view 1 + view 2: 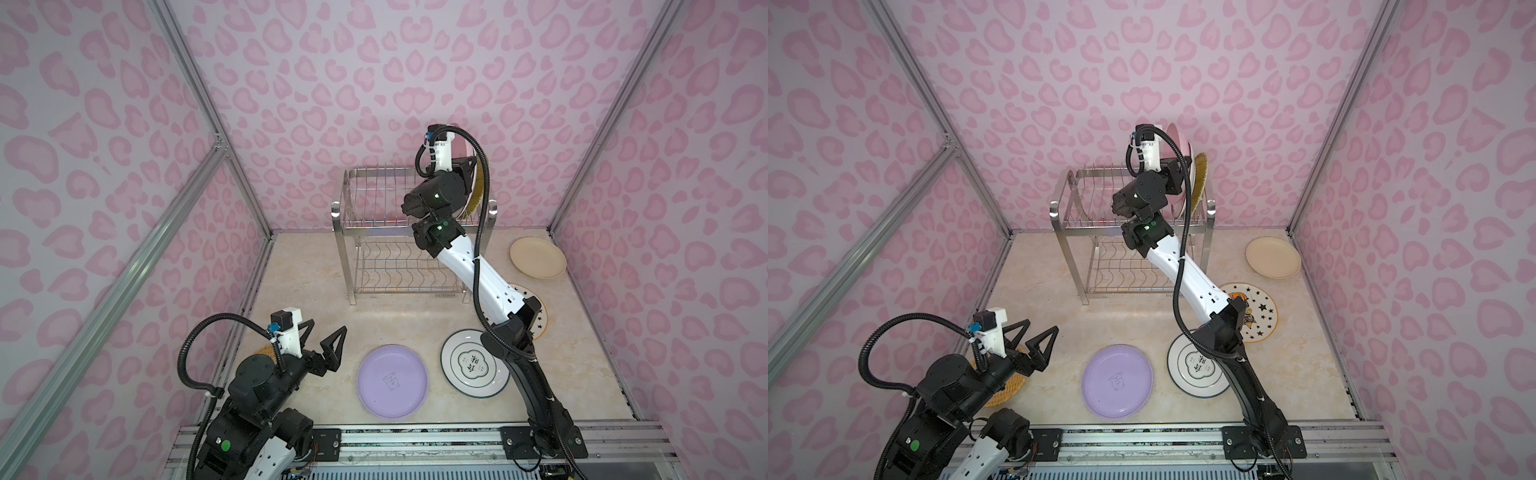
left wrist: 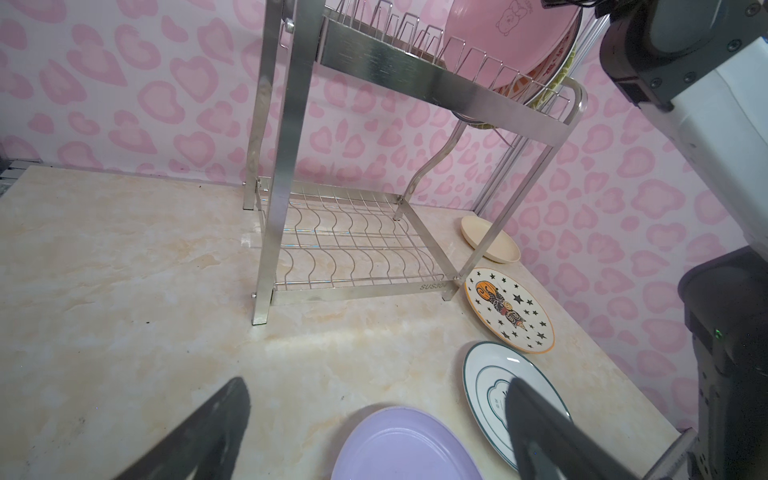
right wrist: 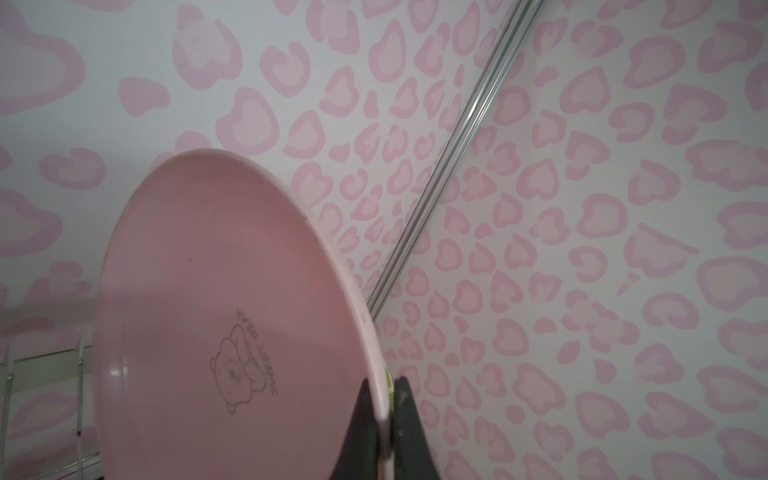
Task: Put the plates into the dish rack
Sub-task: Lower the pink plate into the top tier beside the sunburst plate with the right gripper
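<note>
My right gripper should next lower the upright pink plate a little between the wires of the dish rack's upper shelf, which lie below, beside the leaning plates, and let go of the plate's rim.
My right gripper (image 3: pixel 384 380) is shut on the rim of the pink plate (image 3: pixel 216 291), which stands on edge at the right end of the dish rack's (image 1: pixel 374 226) upper tier. Behind it in the rack lean a yellow striped plate (image 1: pixel 1200 174) and one with orange marks (image 2: pixel 540 70). A lilac plate (image 1: pixel 392 381), a white plate with a ring emblem (image 1: pixel 469 365), a star-patterned plate (image 1: pixel 1258 311) and a cream plate (image 1: pixel 538 257) lie flat on the table. My left gripper (image 1: pixel 328 326) hangs open and empty left of the lilac plate.
An orange woven-look plate (image 1: pixel 1005 390) lies mostly hidden under my left arm. My right arm crosses over the star-patterned plate and the rack's front right corner. Patterned walls with metal frame posts (image 1: pixel 216 141) close in three sides. The rack's wavy lower shelf (image 2: pixel 353 245) holds nothing.
</note>
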Robot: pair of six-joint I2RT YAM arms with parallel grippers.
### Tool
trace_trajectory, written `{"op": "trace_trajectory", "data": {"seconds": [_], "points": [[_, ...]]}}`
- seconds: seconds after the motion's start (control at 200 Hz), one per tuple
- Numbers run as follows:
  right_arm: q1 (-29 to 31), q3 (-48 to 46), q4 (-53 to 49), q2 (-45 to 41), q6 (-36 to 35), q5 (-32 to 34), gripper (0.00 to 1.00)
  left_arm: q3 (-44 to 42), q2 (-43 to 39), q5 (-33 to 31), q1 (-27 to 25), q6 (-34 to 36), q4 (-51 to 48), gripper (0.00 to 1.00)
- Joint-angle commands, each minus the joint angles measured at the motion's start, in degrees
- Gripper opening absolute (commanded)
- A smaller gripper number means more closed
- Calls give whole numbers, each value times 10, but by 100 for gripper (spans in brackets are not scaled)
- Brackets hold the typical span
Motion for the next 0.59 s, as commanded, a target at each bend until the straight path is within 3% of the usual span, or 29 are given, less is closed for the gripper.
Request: {"op": "trace_trajectory", "data": {"seconds": [0.0, 0.59], "points": [[-5, -3, 29, 0, -22, 0, 0, 0, 2, 16, 6, 5, 14, 97], [-8, -8, 51, 38, -51, 12, 0, -2, -2, 50, 37, 6, 25, 97]]}}
